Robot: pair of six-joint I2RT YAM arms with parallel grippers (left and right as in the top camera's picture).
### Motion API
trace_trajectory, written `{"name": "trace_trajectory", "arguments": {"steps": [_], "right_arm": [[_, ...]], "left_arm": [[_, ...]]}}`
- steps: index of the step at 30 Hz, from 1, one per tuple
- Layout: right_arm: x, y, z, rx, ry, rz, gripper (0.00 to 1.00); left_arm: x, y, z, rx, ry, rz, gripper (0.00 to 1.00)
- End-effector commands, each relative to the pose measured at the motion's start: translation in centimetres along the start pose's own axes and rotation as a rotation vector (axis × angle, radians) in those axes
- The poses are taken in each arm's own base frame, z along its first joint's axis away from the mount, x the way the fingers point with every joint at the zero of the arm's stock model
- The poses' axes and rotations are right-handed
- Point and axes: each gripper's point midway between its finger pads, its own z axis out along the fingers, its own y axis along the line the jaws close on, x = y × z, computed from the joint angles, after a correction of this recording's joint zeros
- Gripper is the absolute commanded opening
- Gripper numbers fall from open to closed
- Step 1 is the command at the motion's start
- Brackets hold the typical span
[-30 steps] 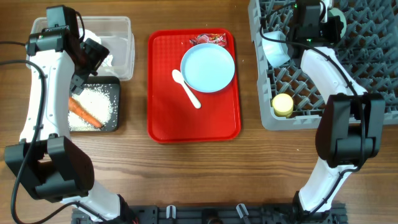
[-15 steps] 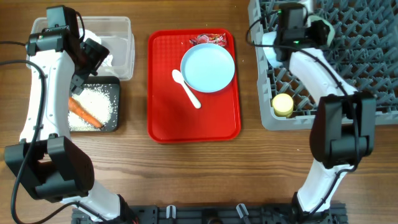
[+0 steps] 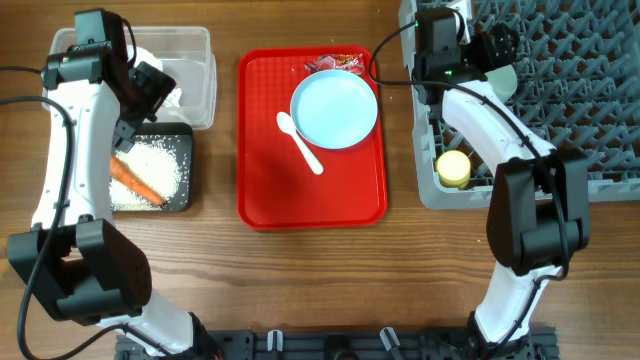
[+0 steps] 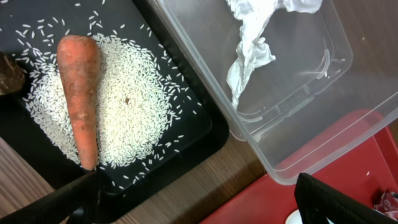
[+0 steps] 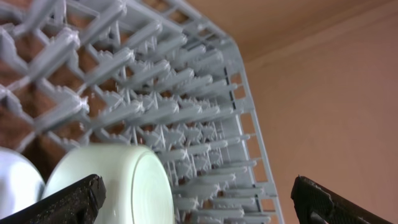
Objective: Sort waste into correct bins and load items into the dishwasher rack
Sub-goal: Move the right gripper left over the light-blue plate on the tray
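I will lift my right gripper off the rack next, then tilt it down onto the plate's rack-side rim point(image 3: 374, 108) at the red tray.
My right gripper point(image 3: 492, 48) stands open over the top left corner of the grey dishwasher rack point(image 3: 585, 110). In the right wrist view a pale mint bowl point(image 5: 115, 183) stands on edge among the rack's pegs point(image 5: 155, 81), free of my open right gripper point(image 5: 199, 208), with a pale blue bowl point(image 5: 13, 186) beside it. A yellow cup point(image 3: 455, 168) sits in the rack's near left corner. My left gripper point(image 3: 150, 92) hangs open and empty above the bins. The carrot point(image 4: 81, 93) and rice point(image 4: 134, 106) lie in the black tray point(image 4: 202, 146). A tissue point(image 4: 252, 40) lies in the clear tub point(image 4: 298, 130).
The red tray point(image 3: 270, 150) in the middle carries the pale blue plate point(image 3: 334, 108), the white spoon point(image 3: 302, 145) and a red wrapper point(image 3: 342, 62) behind the plate. A brown lump point(image 4: 9, 73) sits at the black tray's edge.
My right gripper has opened and let go of the mint bowl in the rack, and its wrist has swung left. The left arm has not moved.
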Motion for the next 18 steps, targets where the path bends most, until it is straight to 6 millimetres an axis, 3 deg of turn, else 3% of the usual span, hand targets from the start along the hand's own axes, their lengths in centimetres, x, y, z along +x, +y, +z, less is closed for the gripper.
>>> {"name": "trace_trajectory", "arguments": {"steps": [1,6,9,11,13,15,18], "right_arm": [[-2.0,-3.3,-1.8,0.031,-0.065,0.114,1.0],[-4.5,-7.8,-4.0,0.051,-0.161,0.317,1.0],[-5.6,-8.2,-5.5,-0.013,-0.213,0.358,1.0],[-6.3,-6.9,-6.8,-0.1,-0.248,0.34,1.0],[-6.7,-4.1,-8.7,-0.228,-0.266,0.329,1.0],[-6.7,0.9,-11.9,-0.458,-0.268,0.318,1.0],[-6.3,8.2,-18.8,-0.887,-0.242,0.32,1.0]], "left_arm": [[-0.3,0.0,-1.1,0.014,-0.026,-0.014,1.0],[-0.3,0.0,-1.1,0.014,-0.026,-0.014,1.0],[-0.3,0.0,-1.1,0.014,-0.026,-0.014,1.0],[-0.3,0.0,-1.1,0.014,-0.026,-0.014,1.0],[-0.3,0.0,-1.1,0.014,-0.026,-0.014,1.0],[-0.3,0.0,-1.1,0.014,-0.026,-0.014,1.0],[-0.3,0.0,-1.1,0.014,-0.026,-0.014,1.0]]}}
